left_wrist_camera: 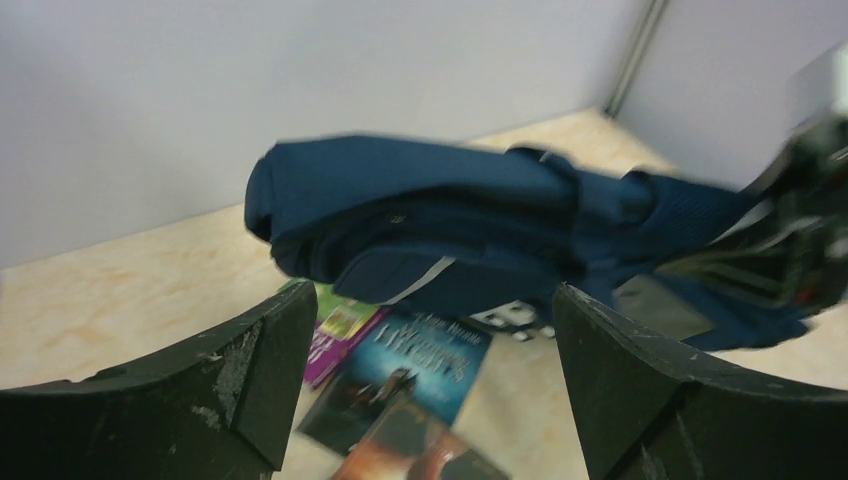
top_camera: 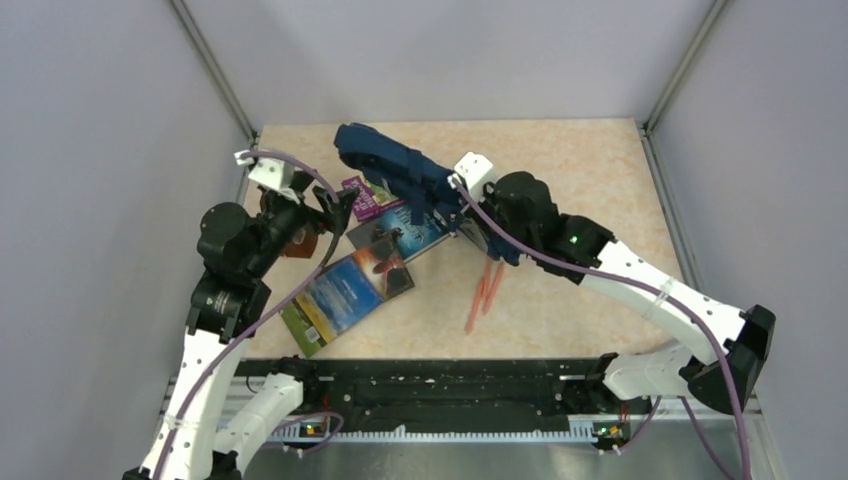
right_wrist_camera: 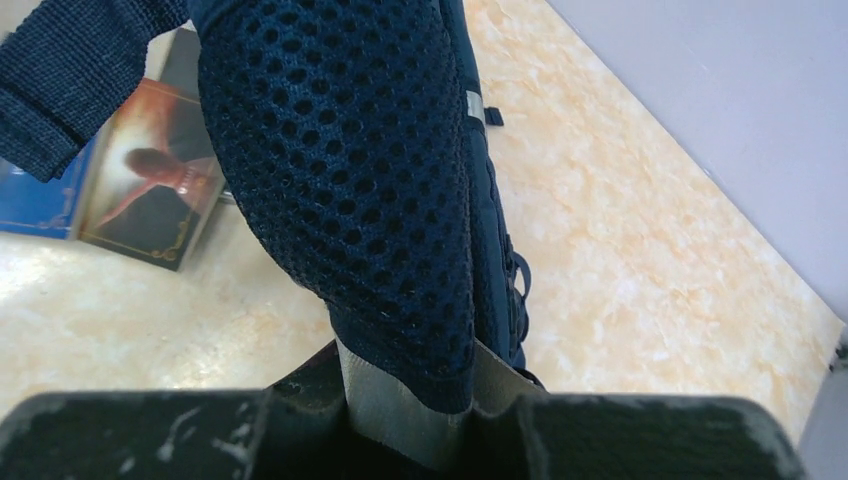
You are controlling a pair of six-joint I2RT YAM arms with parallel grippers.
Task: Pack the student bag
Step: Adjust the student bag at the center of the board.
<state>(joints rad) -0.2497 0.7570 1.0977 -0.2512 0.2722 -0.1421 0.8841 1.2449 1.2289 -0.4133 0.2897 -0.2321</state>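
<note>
The left gripper turns to face outward next, then moves onto the loose end's corner [top_camera: 350,143] [left_wrist_camera: 268,202], since my right gripper holds the bag by one end only.
The navy blue student bag [top_camera: 385,160] hangs lifted over the middle back of the table. It also crosses the middle of the left wrist view [left_wrist_camera: 470,215]. My right gripper [top_camera: 462,200] is shut on the bag's padded mesh strap [right_wrist_camera: 350,190] and its grey webbing, holding the bag off the table. My left gripper [top_camera: 340,205] is open and empty, left of the bag and above the books. Its fingers [left_wrist_camera: 250,375] frame a blue book [left_wrist_camera: 415,370] under the bag.
Several books lie on the table left of centre: a purple one [top_camera: 365,192], a blue one [top_camera: 405,232] and another with an orange cover [top_camera: 350,290]. Orange pencils [top_camera: 485,290] lie in the middle. Grey walls close in on three sides.
</note>
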